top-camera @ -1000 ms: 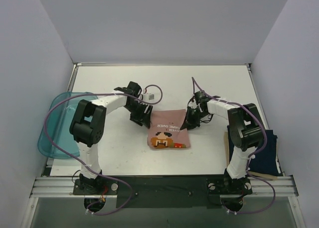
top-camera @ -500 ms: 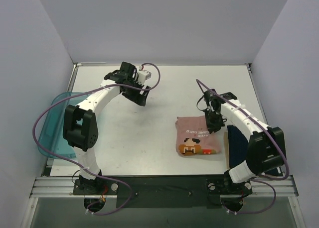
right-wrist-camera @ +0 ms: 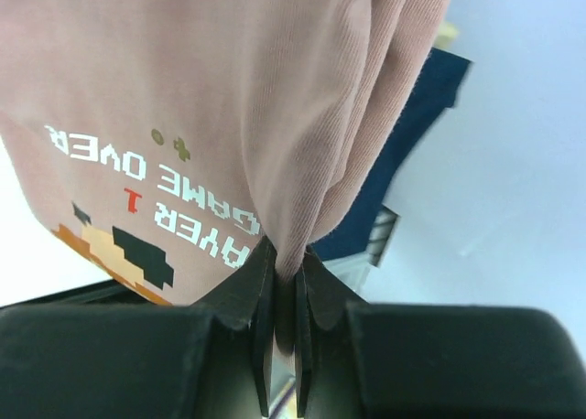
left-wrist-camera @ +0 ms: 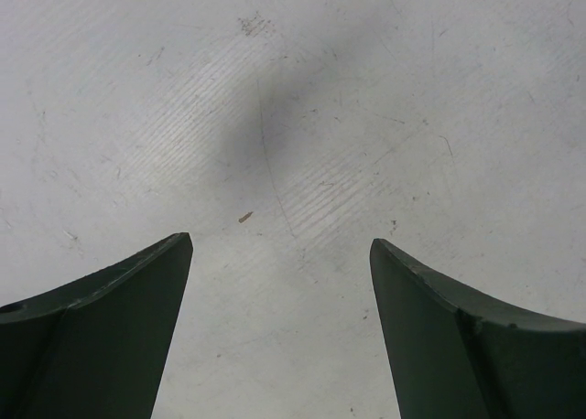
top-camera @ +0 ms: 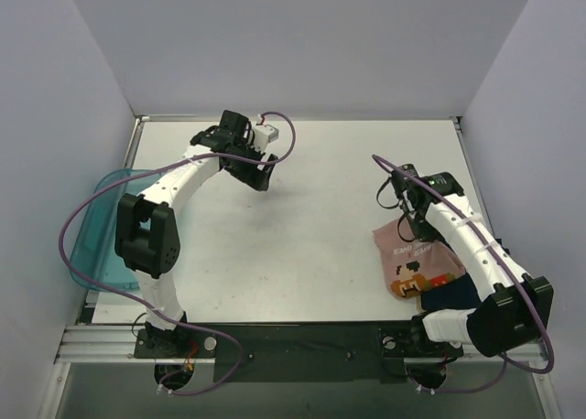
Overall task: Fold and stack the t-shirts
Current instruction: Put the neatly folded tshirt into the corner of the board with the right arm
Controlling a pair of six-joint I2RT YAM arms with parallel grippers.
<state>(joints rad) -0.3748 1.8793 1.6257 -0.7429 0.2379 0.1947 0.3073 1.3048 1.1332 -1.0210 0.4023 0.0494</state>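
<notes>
My right gripper moves toward the right in the top view next, then down, to release the pink shirt over the navy t-shirt (top-camera: 458,295) (right-wrist-camera: 403,145) it only partly covers.
The folded dusty pink t-shirt (top-camera: 417,262) with its orange, black and white print hangs from my right gripper (top-camera: 419,229) at the right of the table. The gripper is shut on the shirt's folded edge (right-wrist-camera: 302,245). The shirt's lower part lies over the folded dark navy t-shirt (top-camera: 458,295) at the near right; navy cloth also shows behind the pink in the right wrist view (right-wrist-camera: 417,126). My left gripper (top-camera: 256,177) is open and empty above the bare table at the far left; its fingertips (left-wrist-camera: 160,263) stand wide apart.
A translucent teal plastic tray (top-camera: 96,231) hangs over the table's left edge. Purple cables loop from both arms. The white table (top-camera: 311,227) is walled on the left, back and right.
My right gripper has carried the pink t-shirt from the table's middle to the right, over the navy t-shirt. My left gripper let go of it and drew back to the far left.
</notes>
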